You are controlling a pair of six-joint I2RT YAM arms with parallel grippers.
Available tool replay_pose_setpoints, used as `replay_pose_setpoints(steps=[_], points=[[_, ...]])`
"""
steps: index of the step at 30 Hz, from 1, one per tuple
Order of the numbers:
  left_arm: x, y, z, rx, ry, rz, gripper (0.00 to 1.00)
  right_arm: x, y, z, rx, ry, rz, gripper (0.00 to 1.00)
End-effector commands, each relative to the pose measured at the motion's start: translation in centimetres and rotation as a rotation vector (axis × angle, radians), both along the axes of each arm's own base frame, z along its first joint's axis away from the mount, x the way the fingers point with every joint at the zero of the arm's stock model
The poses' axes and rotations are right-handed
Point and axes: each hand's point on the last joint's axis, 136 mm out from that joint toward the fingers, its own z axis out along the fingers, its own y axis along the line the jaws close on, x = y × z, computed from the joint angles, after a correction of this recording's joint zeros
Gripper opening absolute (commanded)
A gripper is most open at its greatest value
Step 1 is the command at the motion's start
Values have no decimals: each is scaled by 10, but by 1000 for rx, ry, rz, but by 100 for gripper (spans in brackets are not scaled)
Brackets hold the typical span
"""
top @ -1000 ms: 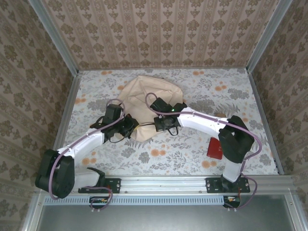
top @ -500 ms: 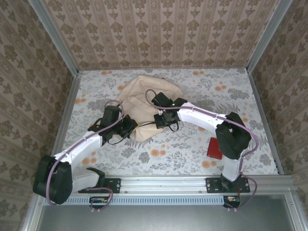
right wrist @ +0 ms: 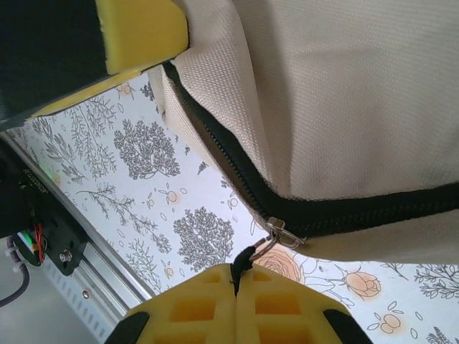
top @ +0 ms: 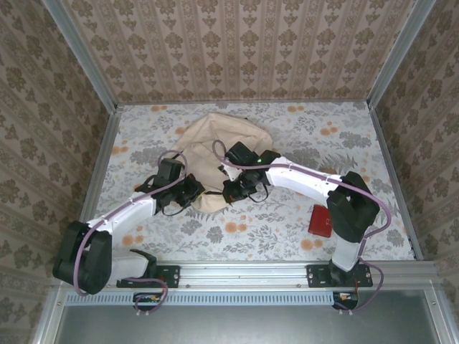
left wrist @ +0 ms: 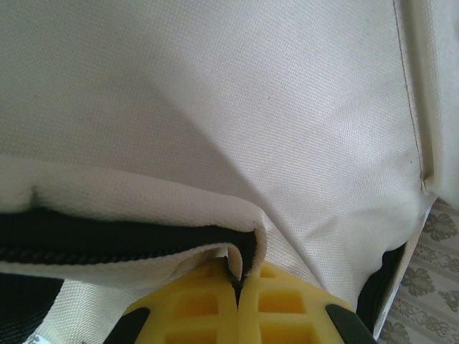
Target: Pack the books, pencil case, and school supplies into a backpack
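I will move my right gripper outward along the dark zipper [right wrist: 387,213] next, away from my left gripper, and then let go of the pull [right wrist: 244,259], because the zipper goes on past the slider.
The cream backpack [top: 222,140] lies at the middle of the table, its near edge between my two grippers. My left gripper [top: 197,192] is shut on a fold of the backpack's fabric beside the dark zipper; close up, the yellow fingers [left wrist: 287,304] pinch that cream edge [left wrist: 247,247]. My right gripper [top: 229,193] is shut on the black zipper pull [right wrist: 244,259], which hangs from the metal slider [right wrist: 282,233] on the backpack's zipper [right wrist: 237,168]. The books are hidden.
A small red squarish pouch [top: 320,219] lies on the floral table near the right arm's base. Patterned walls enclose the table on three sides. A metal rail [top: 244,272] runs along the near edge. The left gripper's yellow finger [right wrist: 140,32] stands close above the zipper.
My right gripper has slid left and nearer along the backpack's near edge with the zipper pull in it. The left gripper has kept its pinch on the fabric, barely shifting.
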Motion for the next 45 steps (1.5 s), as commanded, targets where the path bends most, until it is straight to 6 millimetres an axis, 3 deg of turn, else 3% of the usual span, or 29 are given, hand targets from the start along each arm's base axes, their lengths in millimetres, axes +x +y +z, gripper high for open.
replay_pose_setpoints(steps=[1,5,9,12,17,18,19,22,23,27,33,36,39,42,45], points=[[1,8,-2,63,1,12,0,8,-19,2,-105,-44,-35,0],[-7,19,-12,114,31,33,0,35,-88,-8,-389,-144,-198,0],[-15,27,-22,147,58,45,0,52,-131,-10,-530,-190,-316,0],[-17,27,-23,145,63,42,0,63,-143,-13,-588,-217,-360,0],[-15,21,-17,112,39,15,0,72,-130,-12,-536,-213,-365,0],[-14,17,-12,97,26,-8,3,73,-128,-12,-526,-213,-359,0],[-13,13,-6,81,14,-33,22,74,-127,-11,-514,-209,-355,0],[-10,4,13,51,-26,-97,54,71,-130,-13,-487,-173,-345,0],[-8,2,20,41,-41,-110,60,70,-134,-13,-486,-168,-351,0],[-5,0,47,37,-103,-163,72,62,-162,-20,-503,-131,-405,0],[6,12,69,138,-183,-194,77,62,-215,-22,-563,-112,-549,0],[17,11,81,208,-244,-237,77,67,-212,-6,-463,-131,-590,33],[30,2,92,256,-302,-285,78,75,-193,23,-293,-179,-609,62],[41,-20,95,275,-333,-347,79,85,-176,42,-152,-203,-634,73],[62,-39,95,275,-352,-372,79,95,-146,46,2,-159,-631,74]])
